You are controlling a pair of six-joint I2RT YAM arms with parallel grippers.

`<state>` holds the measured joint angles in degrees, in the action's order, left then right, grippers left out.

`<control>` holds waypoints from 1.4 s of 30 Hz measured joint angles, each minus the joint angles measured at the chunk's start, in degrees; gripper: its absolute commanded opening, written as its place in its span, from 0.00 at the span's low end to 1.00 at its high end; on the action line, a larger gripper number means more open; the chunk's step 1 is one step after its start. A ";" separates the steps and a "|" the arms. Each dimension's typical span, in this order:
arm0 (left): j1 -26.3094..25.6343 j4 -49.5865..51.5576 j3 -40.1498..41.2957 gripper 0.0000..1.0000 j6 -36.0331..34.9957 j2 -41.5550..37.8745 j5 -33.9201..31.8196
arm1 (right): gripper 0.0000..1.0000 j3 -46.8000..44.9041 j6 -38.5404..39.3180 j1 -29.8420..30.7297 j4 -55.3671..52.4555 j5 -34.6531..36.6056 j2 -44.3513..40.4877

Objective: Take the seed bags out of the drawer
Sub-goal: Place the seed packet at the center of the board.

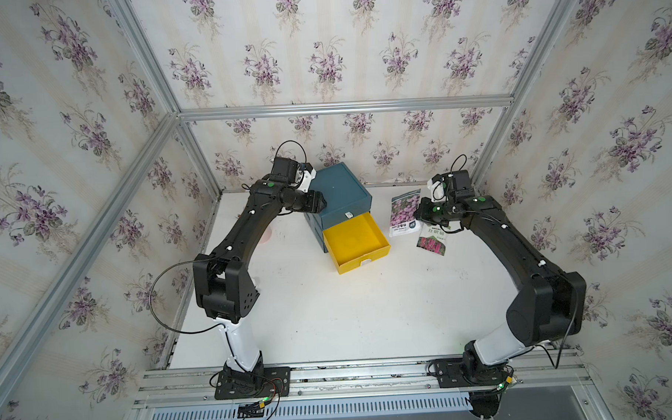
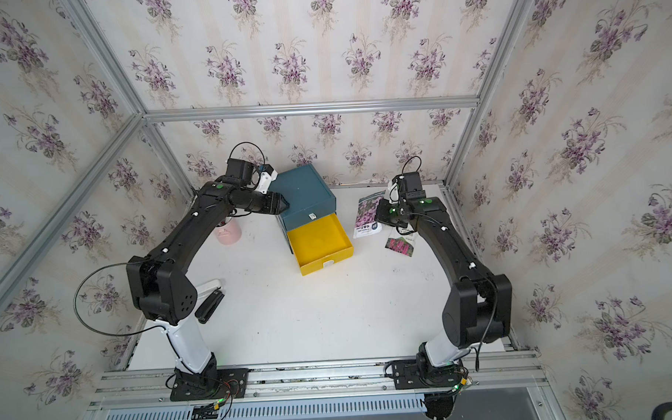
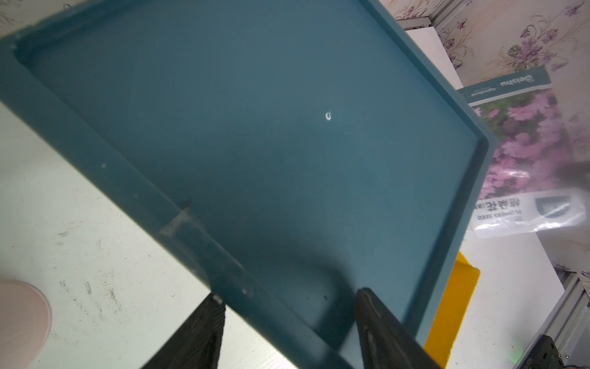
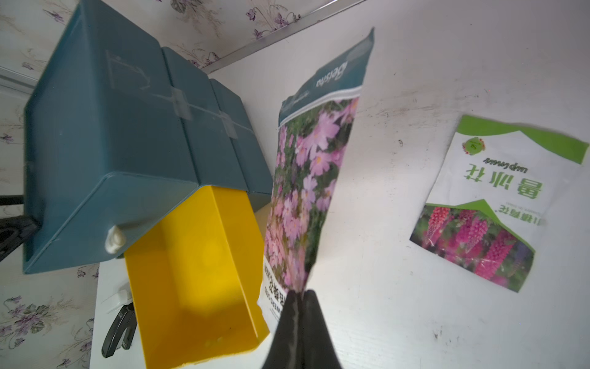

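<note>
My right gripper should next go down to the bare tabletop between drawer and white-green seed bag and let go of the pink-purple bag there, because that bag still hangs above the table.
The yellow drawer stands pulled out of the blue cabinet, and its inside shows bare. My right gripper is shut on the white-band end of the pink-purple seed bag, just right of the drawer. A white-green seed bag with magenta blooms lies flat on the table beside it. My left gripper stands open at the cabinet's left top rim, one finger on each side.
A pink cup stands left of the cabinet under the left arm. A black and white stapler-like tool lies near the left arm's base. Wallpapered walls and aluminium rails close in the white table.
</note>
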<state>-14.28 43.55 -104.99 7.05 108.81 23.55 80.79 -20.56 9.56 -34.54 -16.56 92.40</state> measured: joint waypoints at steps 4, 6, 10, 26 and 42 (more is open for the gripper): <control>0.00 0.68 -1.16 0.67 -0.02 0.72 0.09 | 0.00 1.42 0.83 -0.15 3.17 -0.83 5.90; 0.00 1.25 -1.84 0.67 -0.02 1.18 0.20 | 0.00 2.19 1.03 -0.20 4.79 -1.22 9.29; 0.00 1.77 -2.25 0.67 -0.04 1.46 0.24 | 0.00 2.67 1.03 -0.20 6.49 -1.77 14.08; 0.02 0.57 -0.90 0.67 -0.20 0.79 0.26 | 0.18 2.56 1.66 -0.20 7.58 3.72 23.56; 0.02 0.50 -0.79 0.67 -0.44 0.68 0.31 | 0.53 -11.17 3.04 4.31 8.31 6.32 4.57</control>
<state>-14.26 44.05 -105.78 6.61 109.49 23.86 69.63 -17.52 13.87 -26.24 -10.24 96.97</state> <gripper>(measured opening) 0.673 0.517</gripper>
